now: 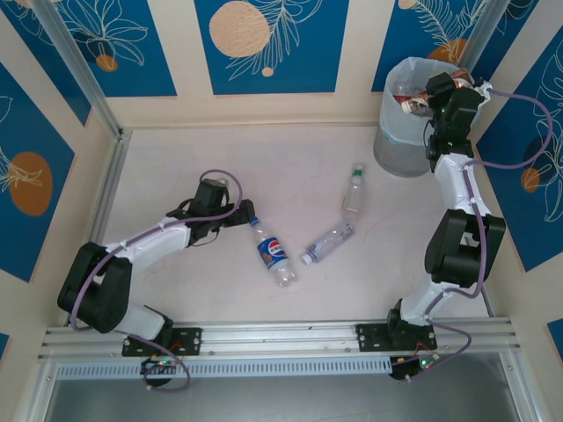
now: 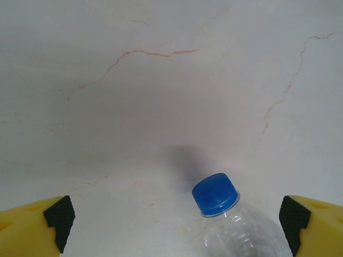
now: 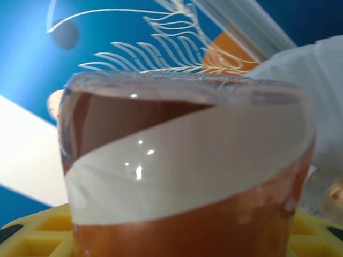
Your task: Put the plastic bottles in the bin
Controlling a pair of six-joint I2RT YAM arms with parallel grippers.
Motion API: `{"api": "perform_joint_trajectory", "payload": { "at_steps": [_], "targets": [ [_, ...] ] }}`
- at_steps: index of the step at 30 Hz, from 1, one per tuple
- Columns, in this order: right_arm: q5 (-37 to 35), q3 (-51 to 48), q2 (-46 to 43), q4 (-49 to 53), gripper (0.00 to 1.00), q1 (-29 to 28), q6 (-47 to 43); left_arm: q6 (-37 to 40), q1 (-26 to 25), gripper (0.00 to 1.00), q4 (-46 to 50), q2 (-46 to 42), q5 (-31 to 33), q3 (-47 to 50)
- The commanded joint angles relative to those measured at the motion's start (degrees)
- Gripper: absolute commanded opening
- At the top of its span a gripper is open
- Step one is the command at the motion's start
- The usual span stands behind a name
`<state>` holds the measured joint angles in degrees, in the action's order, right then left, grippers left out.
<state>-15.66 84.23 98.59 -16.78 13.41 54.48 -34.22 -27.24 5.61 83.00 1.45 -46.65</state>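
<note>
The bag's opening lies below the brown-and-white labelled bottle, so my right gripper should next stay over the bin and spread its fingers to release the bottle.
A clear Pepsi bottle with a blue label lies on the table, its blue cap pointing at my left gripper. That gripper is open, its fingertips wide apart on either side of the cap and not touching it. My right gripper hangs over the grey bin at the back right, shut on a brown-and-white labelled bottle that hides its fingers. Two more clear bottles lie mid-table. Red-labelled bottles lie inside the bin.
The bin's white bag is close on the right of the held bottle. Blue patterned walls stand behind and at both sides. A metal post rises at the back left. A metal rail runs along the near edge.
</note>
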Motion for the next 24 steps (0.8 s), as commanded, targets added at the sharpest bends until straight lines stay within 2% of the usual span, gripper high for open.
{"api": "perform_joint_trajectory", "payload": {
  "at_steps": [1,5,11,14,24],
  "targets": [
    [-6.8,3.2,2.3,-2.5,0.37,0.6,3.1,-0.8,-0.1,0.99,0.4,0.2,-0.9,-0.6],
    [-7.7,5.8,5.0,-2.6,0.43,0.1,1.0,-0.9,-0.2,0.99,0.4,0.1,-0.8,-0.4],
    [-14.7,7.6,5.8,2.7,0.70,-1.8,-0.9,-0.9,-0.3,0.99,0.5,0.0,-0.5,-0.1],
    [-15.6,8.2,5.7,4.9,0.78,-1.8,-1.3,-0.8,-0.3,0.99,0.7,0.0,-0.4,0.1],
    [-15.7,9.6,3.9,7.8,0.83,-2.4,-2.8,-1.1,-0.3,0.99,0.0,0.2,-0.7,0.4]
  ]
}}
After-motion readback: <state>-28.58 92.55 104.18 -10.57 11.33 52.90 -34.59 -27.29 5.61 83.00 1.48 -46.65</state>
